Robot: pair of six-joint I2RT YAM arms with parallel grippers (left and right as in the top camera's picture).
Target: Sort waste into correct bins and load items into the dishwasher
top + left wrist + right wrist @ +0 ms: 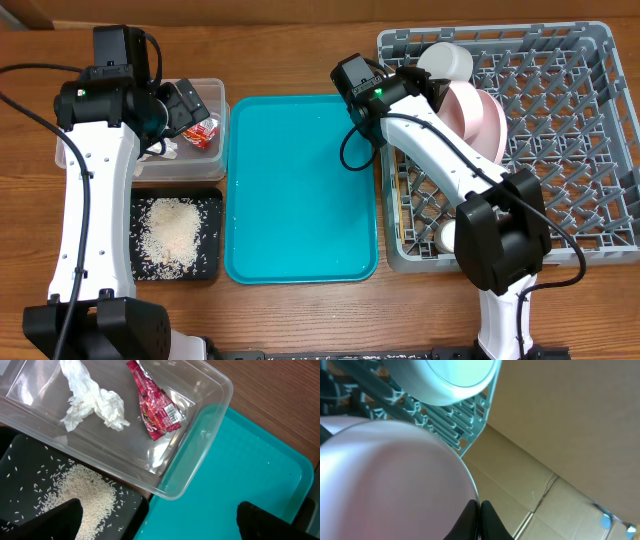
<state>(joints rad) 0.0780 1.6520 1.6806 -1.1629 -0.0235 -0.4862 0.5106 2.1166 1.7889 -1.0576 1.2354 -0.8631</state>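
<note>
The pink bowl already stands in the grey dish rack (pixel 600 150). Next, my right gripper eases toward the teal serving tray and lets go of the bowl's rim (pixel 452 95).
The clear bin (pixel 215 90) holds the crumpled white tissue (pixel 92 405) and the red snack wrapper (pixel 157 407). The rice (pixel 168 232) lies in the black bin (pixel 205 265). My left gripper (pixel 160 525) is open and empty above the clear bin's front corner; it also shows in the overhead view (pixel 185 105). My right gripper (pixel 480 510) is shut on the rim of the pink bowl (pixel 482 115), which stands tilted in the grey dish rack (pixel 600 150). The grey-white bowl (pixel 446 62) sits in the rack's far left corner. The chopsticks are not in view.
The teal serving tray (pixel 300 190) lies between the bins and the rack, empty. A small pale round dish (pixel 447 235) sits at the rack's near left corner. Cardboard stands behind the table.
</note>
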